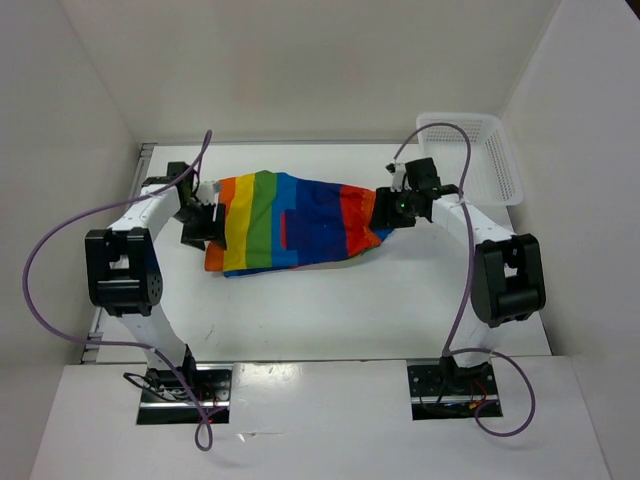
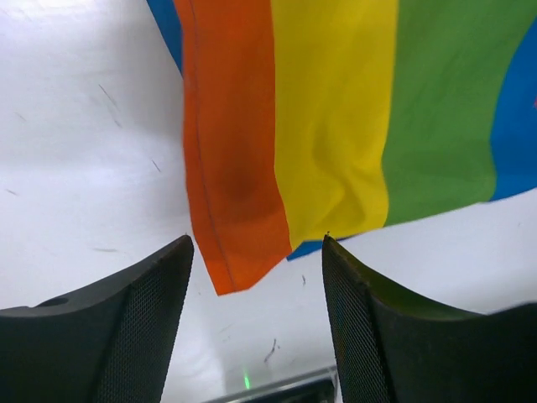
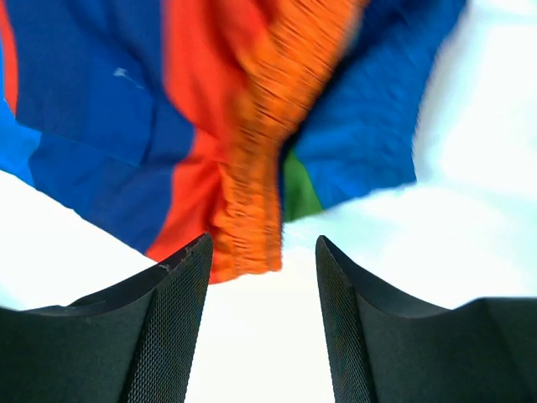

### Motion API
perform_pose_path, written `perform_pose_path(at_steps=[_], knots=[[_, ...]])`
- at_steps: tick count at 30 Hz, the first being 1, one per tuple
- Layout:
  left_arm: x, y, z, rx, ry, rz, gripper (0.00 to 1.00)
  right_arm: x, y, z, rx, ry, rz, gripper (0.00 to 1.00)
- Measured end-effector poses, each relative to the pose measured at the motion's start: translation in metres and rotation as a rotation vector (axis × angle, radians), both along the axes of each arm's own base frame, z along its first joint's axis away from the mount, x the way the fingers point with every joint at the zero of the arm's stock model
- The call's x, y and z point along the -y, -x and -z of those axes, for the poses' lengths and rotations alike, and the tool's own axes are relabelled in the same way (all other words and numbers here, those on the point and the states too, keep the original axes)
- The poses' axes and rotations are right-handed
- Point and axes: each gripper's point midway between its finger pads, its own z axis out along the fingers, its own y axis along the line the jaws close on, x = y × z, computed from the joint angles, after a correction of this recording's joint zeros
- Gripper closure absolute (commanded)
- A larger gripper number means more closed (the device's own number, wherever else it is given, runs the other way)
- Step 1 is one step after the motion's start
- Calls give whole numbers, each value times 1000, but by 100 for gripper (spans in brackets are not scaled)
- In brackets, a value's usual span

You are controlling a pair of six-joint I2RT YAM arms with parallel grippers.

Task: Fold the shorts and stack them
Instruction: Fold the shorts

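I will lower my left gripper next and bring its open fingers back around the tip of the near orange corner (image 1: pixel 214 262) (image 2: pixel 238 270). The corner sticks out free below the gripper and back from it.
The rainbow-striped shorts (image 1: pixel 295 222) lie flat on the white table between my two arms. My left gripper (image 1: pixel 212 222) is open at their left orange edge; in the left wrist view the orange corner (image 2: pixel 231 201) lies just ahead of the open gap (image 2: pixel 258 277), untouched. My right gripper (image 1: pixel 388 210) is open at their right end; in the right wrist view the gathered orange waistband (image 3: pixel 252 193) hangs just ahead of the gap (image 3: pixel 263 277), with blue and red cloth (image 3: pixel 101 126) beside it. Neither holds cloth.
A white plastic mesh basket (image 1: pixel 485 155) stands at the back right corner, just behind my right arm. White walls close in the table on the left, back and right. Purple cables loop off both arms.
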Motion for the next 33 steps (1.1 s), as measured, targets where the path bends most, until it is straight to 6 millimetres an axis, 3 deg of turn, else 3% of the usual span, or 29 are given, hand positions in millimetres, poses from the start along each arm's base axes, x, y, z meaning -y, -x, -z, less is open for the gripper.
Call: perform_pose_path(at_steps=[4, 12, 19, 23, 26, 29, 30, 31, 33], knots=[[1, 24, 18, -93, 31, -10, 28, 9, 10, 19, -101, -77, 65, 34], [-20, 36, 47, -209, 70, -91, 28, -2, 21, 28, -156, -158, 85, 34], [-12, 53, 47, -275, 125, -92, 28, -11, 27, 47, -237, -219, 124, 24], [-6, 57, 47, -294, 153, -90, 35, -11, 30, 63, -288, -218, 148, 23], [-4, 60, 49, -313, 169, -90, 47, -13, 27, 69, -301, -224, 158, 32], [-2, 63, 54, -340, 179, -93, 62, -14, 18, 74, -306, -227, 164, 60], [-2, 64, 56, -349, 181, -92, 68, -14, 15, 75, -300, -222, 164, 74], [-1, 65, 57, -355, 184, -92, 76, -14, 12, 75, -294, -218, 161, 79], [1, 66, 56, -364, 196, -91, 82, -13, 6, 72, -270, -206, 152, 88]])
